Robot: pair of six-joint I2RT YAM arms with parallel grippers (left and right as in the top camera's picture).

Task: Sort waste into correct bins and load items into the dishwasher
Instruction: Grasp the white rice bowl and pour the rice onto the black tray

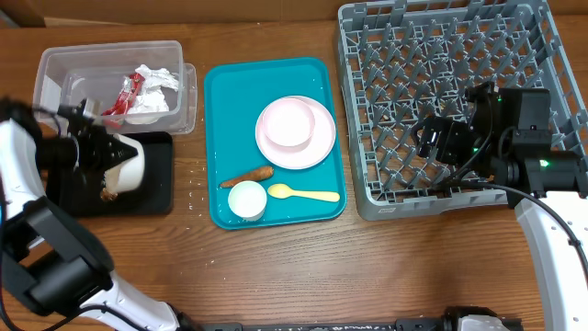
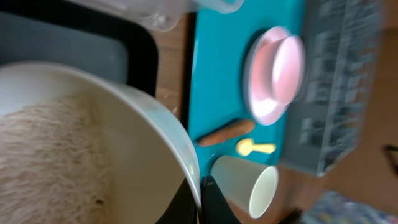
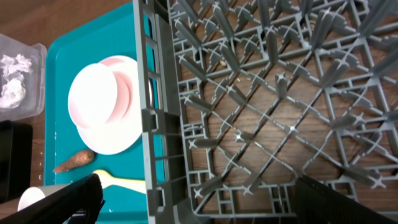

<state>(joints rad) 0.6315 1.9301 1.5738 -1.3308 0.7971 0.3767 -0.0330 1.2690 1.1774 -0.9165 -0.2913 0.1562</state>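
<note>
The left gripper goes up and across next, then down to release the bowl on the teal tray's bare patch (image 1: 231, 112) (image 2: 221, 65), which is to the gripper's right in the overhead view.
My left gripper (image 1: 118, 156) (image 2: 199, 200) is shut on the rim of a white bowl (image 1: 131, 162) (image 2: 124, 149) and holds it tilted over the black tray (image 1: 156, 188). The bowl's inside looks brownish. A brown food lump (image 1: 108, 193) lies on the tray. The clear tub (image 1: 55, 69) holds the red wrapper (image 1: 124, 97) and white paper (image 1: 154, 85). The teal tray carries the pink plate (image 1: 317, 138) with the pink bowl (image 1: 287, 121), the carrot-like stick (image 1: 248, 176) and a white cup (image 1: 246, 200). My right gripper (image 1: 441, 142) (image 3: 199, 208) is open and empty over the grey dish rack (image 1: 450, 64).
The teal tray (image 1: 225, 101) lies between the bins and the rack. A pale yellow spoon (image 1: 303, 193) lies on it beside the cup. A few white specks lie on the wood (image 1: 195, 181) between the black tray and the teal tray. The rack's pegs stand upright under my right gripper.
</note>
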